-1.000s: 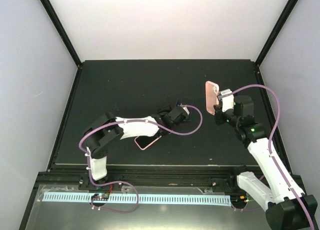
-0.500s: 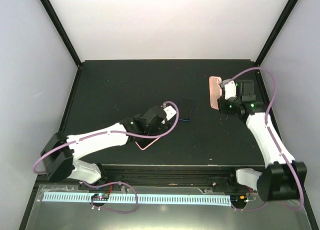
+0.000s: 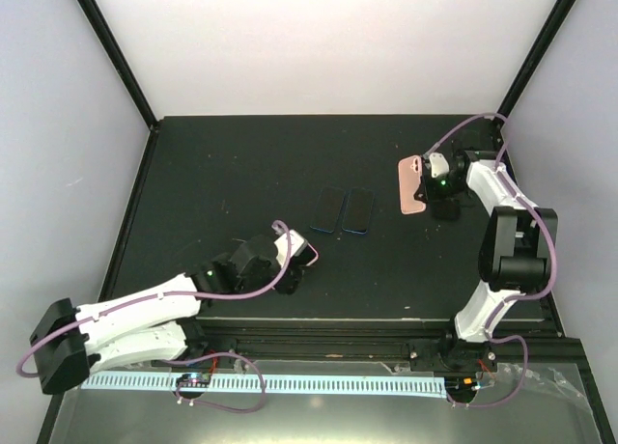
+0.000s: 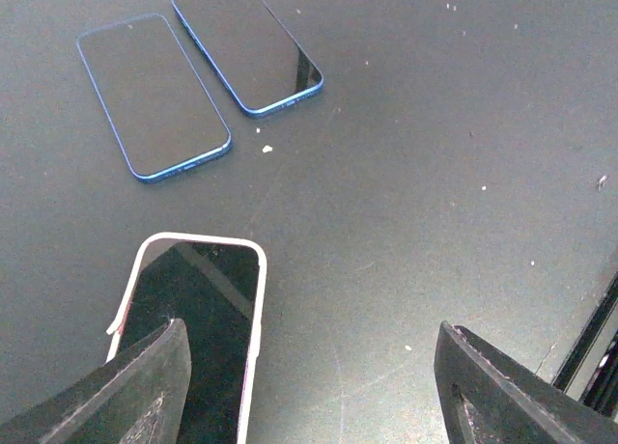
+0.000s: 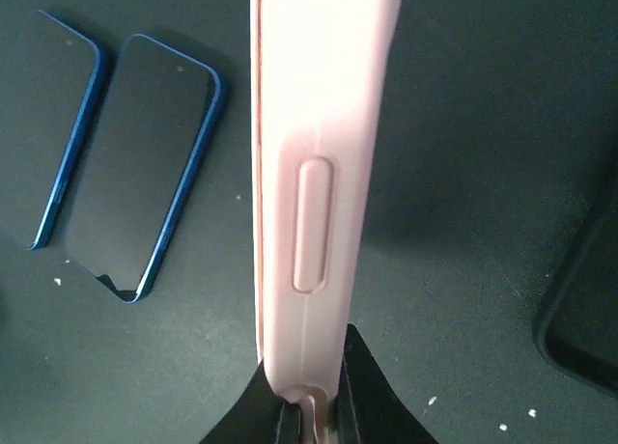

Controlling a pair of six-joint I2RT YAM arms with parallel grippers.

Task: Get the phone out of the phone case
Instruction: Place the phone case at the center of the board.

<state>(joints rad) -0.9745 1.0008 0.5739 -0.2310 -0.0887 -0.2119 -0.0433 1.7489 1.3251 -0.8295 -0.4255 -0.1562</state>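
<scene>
Next I should lower my right gripper and release the pink phone case (image 3: 412,184) onto the tabletop beside the bare phones, since that patch lies empty between the phones and the black case.
A phone in a pale pink-white case (image 4: 193,333) lies screen up on the black table, under my left finger in the left wrist view. My left gripper (image 4: 309,396) is open and empty above it; in the top view the left gripper (image 3: 294,265) hides this phone. My right gripper (image 3: 426,182) is shut on a pink phone case (image 3: 412,184) and holds it edge-on above the table at the far right. In the right wrist view the pink case (image 5: 314,174) stands upright between the jaws of the right gripper (image 5: 309,372). Whether a phone is inside it I cannot tell.
Two bare blue-edged phones (image 3: 328,209) (image 3: 359,210) lie side by side mid-table, and also show in the left wrist view (image 4: 154,95) (image 4: 248,44) and right wrist view (image 5: 140,208). A black case (image 3: 446,209) lies below the right gripper. The table's near edge (image 4: 589,347) is close by.
My left arm has drawn back toward the near left, uncovering the two blue phones. My right gripper has kept the pink case at about the same spot.
</scene>
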